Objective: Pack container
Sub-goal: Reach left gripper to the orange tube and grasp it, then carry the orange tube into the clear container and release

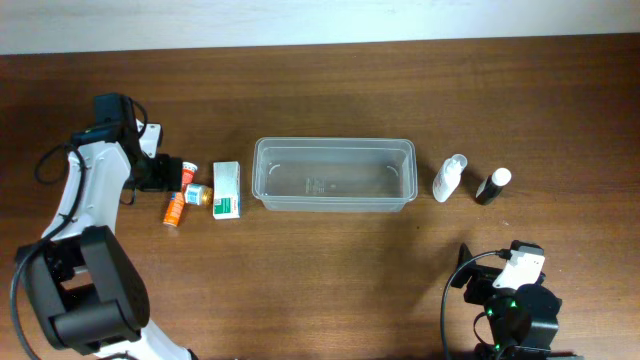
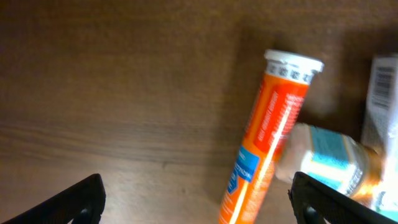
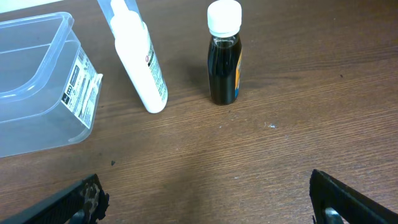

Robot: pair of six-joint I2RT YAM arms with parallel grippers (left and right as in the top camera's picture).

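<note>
My left gripper lowers its fingers rightward in the wrist view next, turning along the tube's lower end point(image 1: 174, 212) point(image 2: 240, 205), which lies slanted below it that way.
The clear plastic container point(image 1: 334, 174) stands empty at the table's middle; its corner shows in the right wrist view point(image 3: 37, 81). Left of it lie a white-green box point(image 1: 227, 190), a small amber bottle point(image 1: 198, 194) and an orange tube point(image 1: 173, 209). My left gripper point(image 1: 165, 173) is open just above them; in its wrist view the orange tube point(image 2: 264, 143) lies between the open jaws point(image 2: 198, 202), nearer the right finger, with the amber bottle point(image 2: 329, 158) beside it. My right gripper point(image 3: 205, 199) is open and empty, near the front edge.
A white bottle point(image 1: 449, 179) lies right of the container, also in the right wrist view point(image 3: 138, 59). A dark bottle with a white cap point(image 1: 493, 186) is beside it, standing upright in the right wrist view point(image 3: 224, 53). The box edge point(image 2: 382, 93) shows at the left wrist view's right side.
</note>
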